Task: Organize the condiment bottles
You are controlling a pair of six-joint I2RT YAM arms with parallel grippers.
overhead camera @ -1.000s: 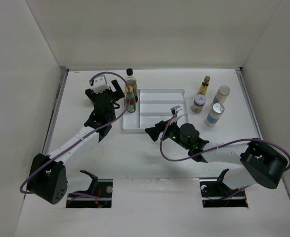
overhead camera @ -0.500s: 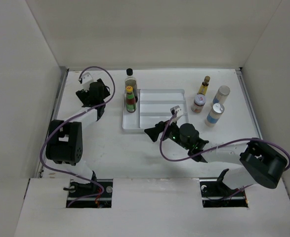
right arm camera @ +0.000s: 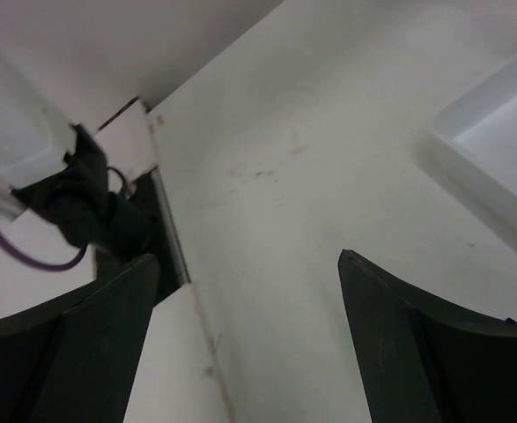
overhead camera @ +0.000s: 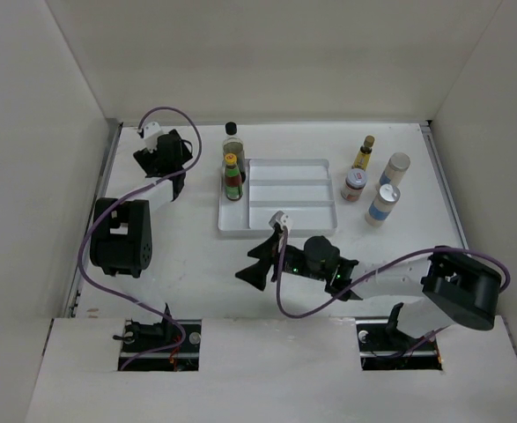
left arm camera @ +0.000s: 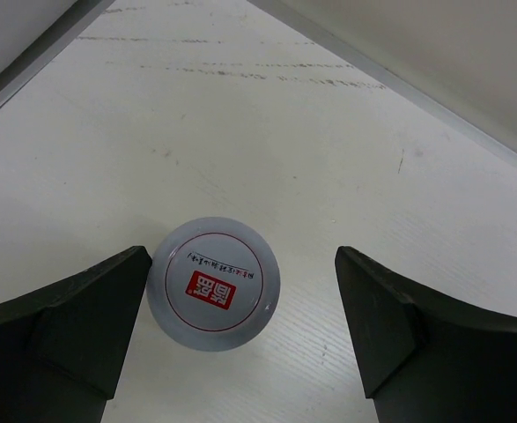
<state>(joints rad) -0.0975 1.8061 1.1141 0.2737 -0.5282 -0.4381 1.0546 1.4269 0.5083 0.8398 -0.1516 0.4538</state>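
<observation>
The left gripper moves down and a little left in the left wrist view over the silver lid [left arm camera: 213,285] next, as it sits off-centre by one finger.
A red-green yellow-capped bottle [overhead camera: 232,179] stands in the left compartment of the white tray [overhead camera: 284,222]. A black-capped bottle [overhead camera: 232,141] stands just behind it, inside the tray. A slim amber bottle [overhead camera: 364,152], a short silver-lidded jar [overhead camera: 354,185] and two blue-white cylinders [overhead camera: 397,167] [overhead camera: 383,203] stand right of the tray. My left gripper [overhead camera: 166,157] [left arm camera: 240,264] is open at the far left, above another silver-lidded jar [left arm camera: 214,284] that sits close to the left finger [left arm camera: 82,326]. My right gripper [overhead camera: 251,263] [right arm camera: 245,264] is open and empty, in front of the tray.
White walls close the table on the left, right and back. The left arm [overhead camera: 117,238] is folded back along the left side. The tray's corner [right arm camera: 505,150] shows at the right of the right wrist view. Arm mounts sit at the near edge.
My left gripper left the red-green bottle standing in the tray and swung to the far left. My right gripper moved from the tray's near edge toward the near left.
</observation>
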